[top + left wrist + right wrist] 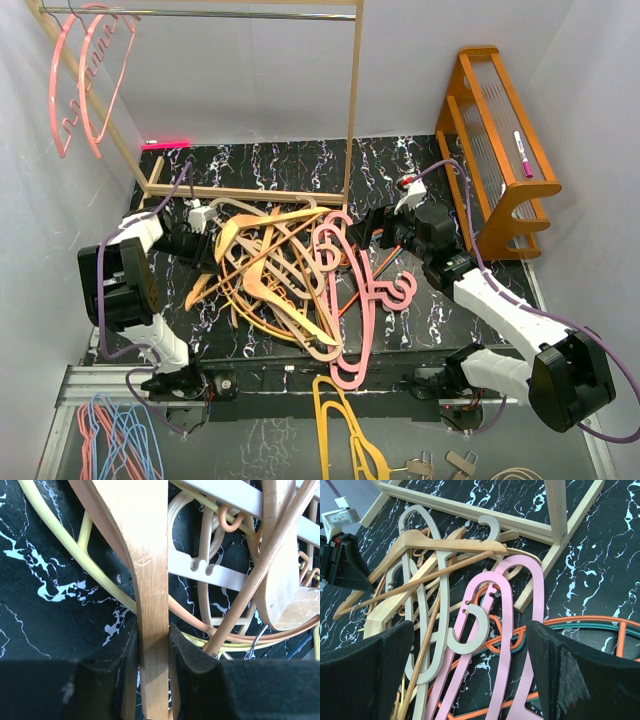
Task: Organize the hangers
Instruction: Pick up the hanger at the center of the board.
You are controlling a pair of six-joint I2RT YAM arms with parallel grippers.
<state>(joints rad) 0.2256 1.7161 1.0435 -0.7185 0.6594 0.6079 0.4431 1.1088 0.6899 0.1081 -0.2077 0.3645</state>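
Note:
My left gripper should next move up and outward from the heap of hangers to the bar beside the pink hangers. It should release the wood-tan hanger where the bar is empty.
The hangers (285, 275) lie in a tangled heap on the black marbled mat: wood-tan, orange, beige, pink and teal. My left gripper (212, 248) is at the heap's left side. In the left wrist view its pads (182, 650) press both sides of a wood-tan hanger arm (147, 555), so my left gripper (152, 650) is shut on it. My right gripper (375, 228) hovers open at the heap's right. In its wrist view, pink hangers (506, 645) and a beige hook (470, 642) lie below the open right gripper (470, 627), untouched.
A wooden clothes rack (350, 110) stands at the back, two pink hangers (90, 80) on its rail. An orange wooden stand (495, 140) is at the right. A mustard-yellow hanger (340, 420) and a blue-and-pink bunch (115, 435) lie off the mat's front.

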